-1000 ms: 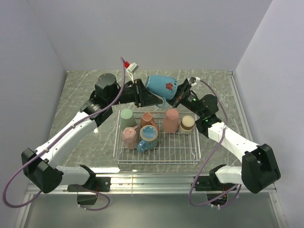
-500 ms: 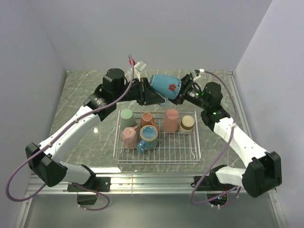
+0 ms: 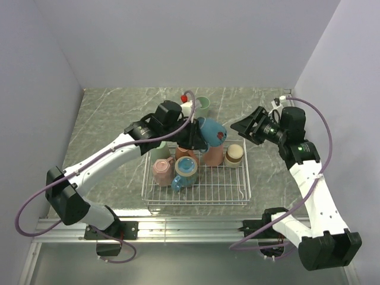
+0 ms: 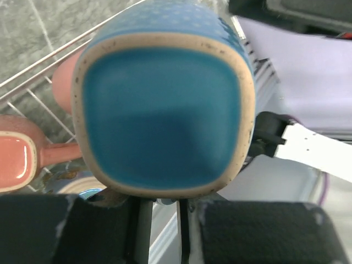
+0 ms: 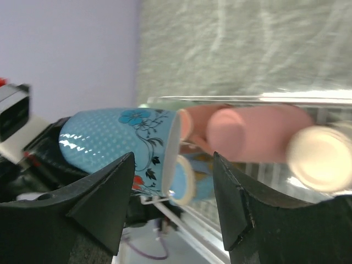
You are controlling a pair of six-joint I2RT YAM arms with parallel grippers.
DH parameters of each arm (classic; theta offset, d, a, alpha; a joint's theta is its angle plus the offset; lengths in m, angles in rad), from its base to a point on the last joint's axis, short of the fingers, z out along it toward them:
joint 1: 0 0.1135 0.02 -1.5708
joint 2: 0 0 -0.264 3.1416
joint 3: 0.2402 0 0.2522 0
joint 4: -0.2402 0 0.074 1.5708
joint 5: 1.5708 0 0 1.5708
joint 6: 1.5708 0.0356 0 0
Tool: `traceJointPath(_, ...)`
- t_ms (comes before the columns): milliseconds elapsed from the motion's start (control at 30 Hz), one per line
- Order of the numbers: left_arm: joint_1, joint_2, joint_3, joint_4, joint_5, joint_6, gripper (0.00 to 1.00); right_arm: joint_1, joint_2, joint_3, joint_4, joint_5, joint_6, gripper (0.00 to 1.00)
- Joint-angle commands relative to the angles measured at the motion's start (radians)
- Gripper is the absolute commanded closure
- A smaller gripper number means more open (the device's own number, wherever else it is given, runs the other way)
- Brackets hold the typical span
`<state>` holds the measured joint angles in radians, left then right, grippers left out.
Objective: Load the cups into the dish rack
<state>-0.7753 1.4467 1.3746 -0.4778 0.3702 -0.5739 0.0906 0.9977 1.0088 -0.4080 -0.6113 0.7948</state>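
The left gripper moves back and down next, then sets its mug on empty wires (image 3: 210, 179) beside the blue mug in the rack.
My left gripper (image 3: 195, 138) is shut on the handle of a blue mug with a red flower mark (image 3: 211, 131) and holds it tilted above the far side of the white wire dish rack (image 3: 196, 196). In the left wrist view the mug's base (image 4: 165, 110) fills the frame above my gripper (image 4: 162, 220). My right gripper (image 3: 246, 127) is open and empty, to the right of the mug. In the right wrist view it (image 5: 173, 206) faces the mug (image 5: 121, 146). In the rack are a pink mug (image 3: 161, 170), a blue mug (image 3: 185, 170), a pink cup (image 3: 212, 155) and a short brown cup (image 3: 234, 155).
A sage green cup (image 3: 202, 106) stands on the marble table behind the rack. A salmon mug (image 4: 16, 162) lies in the rack below the held mug. The left forearm (image 3: 119, 151) crosses the rack's far left corner. Walls close the table at the back and sides.
My right gripper has let go of the blue flowered mug and drawn back to the right. My left arm has carried the mug forward and down over the rack.
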Motion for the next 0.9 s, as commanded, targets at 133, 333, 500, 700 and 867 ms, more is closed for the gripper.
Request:
traceJointPath(133,-0.136,0.082,0.087,-0.060,-0.175,0.140,1.00,-0.025,-0.073,0.068,-0.249,0.226,-0.134,0.37)
traceJointPath(333,-0.232,0.107,0.029,-0.058,-0.220,0.154,1.00,-0.035,-0.123,0.036,-0.245,0.246,-0.108,0.38)
traceJointPath(500,-0.291,0.103,0.001,-0.087,-0.298,0.170,1.00,-0.038,-0.151,0.025,-0.255,0.249,-0.111,0.39)
traceJointPath(700,-0.340,0.104,-0.046,-0.117,-0.362,0.181,1.00,-0.040,-0.152,0.011,-0.259,0.234,-0.103,0.39)
traceJointPath(867,-0.367,0.139,-0.074,-0.122,-0.410,0.180,1.00,-0.042,-0.159,0.014,-0.261,0.237,-0.106,0.39)
